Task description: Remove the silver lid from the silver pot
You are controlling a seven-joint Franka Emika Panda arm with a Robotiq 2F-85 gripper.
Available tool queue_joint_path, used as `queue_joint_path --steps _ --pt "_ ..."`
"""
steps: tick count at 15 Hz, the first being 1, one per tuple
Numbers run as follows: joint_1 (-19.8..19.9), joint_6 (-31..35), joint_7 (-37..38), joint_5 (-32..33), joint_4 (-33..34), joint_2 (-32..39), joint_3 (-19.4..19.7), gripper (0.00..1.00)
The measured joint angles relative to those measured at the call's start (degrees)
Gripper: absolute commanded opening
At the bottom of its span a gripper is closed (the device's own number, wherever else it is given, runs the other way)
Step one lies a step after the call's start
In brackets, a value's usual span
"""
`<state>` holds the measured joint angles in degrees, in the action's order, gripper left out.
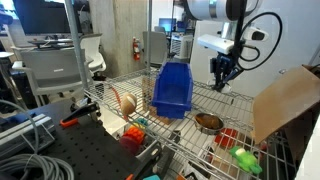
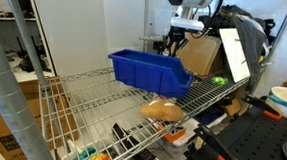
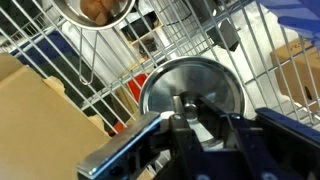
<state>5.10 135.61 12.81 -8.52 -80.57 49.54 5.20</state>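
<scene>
The silver lid still hangs above the bare wires; my gripper should lower it next onto the open wire shelf (image 3: 192,97) beside the pot.
In the wrist view the silver lid (image 3: 190,75), a round shiny disc, sits right under my gripper (image 3: 187,105). The fingers are closed on either side of its small central knob. The silver pot (image 3: 95,10) stands apart from the lid at the top of that view, uncovered, with its brownish inside showing. In an exterior view the pot (image 1: 208,122) rests on the wire shelf, and my gripper (image 1: 222,76) hangs behind and above it. In an exterior view my gripper (image 2: 174,40) is behind the blue bin, which partly hides the pot.
A blue plastic bin (image 1: 172,88) stands on the wire shelf (image 1: 180,125) beside the pot; it also shows in an exterior view (image 2: 148,70). A cardboard sheet (image 1: 285,100) leans nearby. A brown bread-like item (image 1: 125,100) and a green item (image 1: 243,158) lie on the shelf.
</scene>
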Motion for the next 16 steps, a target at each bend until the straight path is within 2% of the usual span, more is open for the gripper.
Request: queue_joint_path --steps 5,11,15,16 --pt "0.4 -9.6 0.3 -0.4 13.4 10.9 -0.6 0.06" --pt "2.4 -24.2 0.4 -0.8 28.8 19.6 -1.4 0.06" --pt "3.5 -25.8 2.8 -0.8 38.2 25.9 -1.4 0.06" --pt "3.7 -25.8 3.6 -0.8 40.5 27.6 -1.4 0.47"
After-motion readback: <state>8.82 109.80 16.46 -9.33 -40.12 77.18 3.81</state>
